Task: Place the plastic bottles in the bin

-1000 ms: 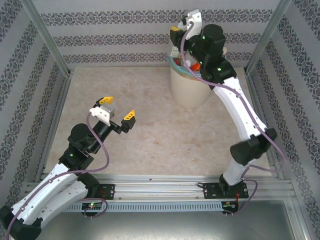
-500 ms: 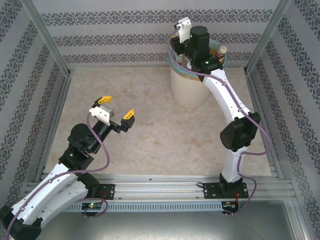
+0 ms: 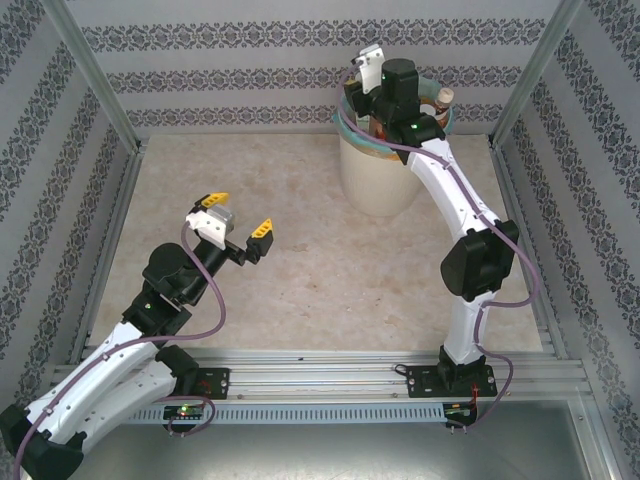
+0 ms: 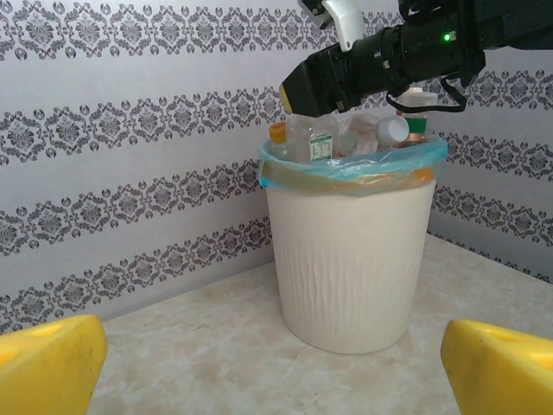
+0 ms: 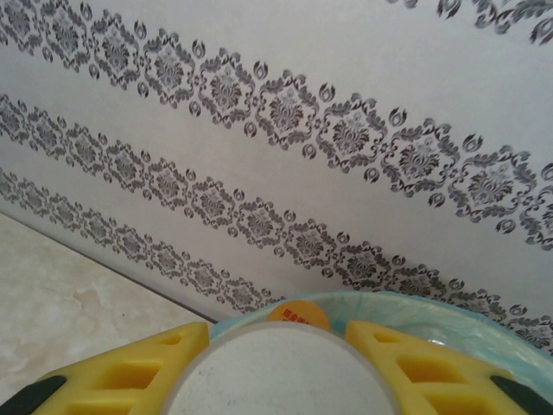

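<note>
I should next lower my right gripper toward the bin's teal-lined opening [image 5: 367, 313] beside the orange cap [image 5: 298, 313] and let the bottle go inside, since the bin's opening is below it.
The bin [image 3: 375, 185] stands at the back of the table, cream-white with a teal liner, and is full of plastic bottles [image 4: 346, 134] up to its rim. My right gripper [image 3: 358, 98] hangs over the bin's back-left rim. In the right wrist view its yellow fingers [image 5: 130, 372] flank the round pale end of a plastic bottle [image 5: 276, 376], with an orange cap [image 5: 298, 313] just beyond. My left gripper [image 3: 238, 214] is open and holds nothing at the table's left, well short of the bin [image 4: 350, 259].
Patterned walls and metal frame posts [image 3: 95, 85] close in the table on three sides. A white-capped brown bottle [image 3: 443, 97] pokes up at the bin's right rim. Bare marbled tabletop [image 3: 300, 260] lies between my left gripper and the bin.
My right arm has straightened and brought its gripper down to the bin's back-left rim. My left gripper has shifted slightly to the right and stays open.
</note>
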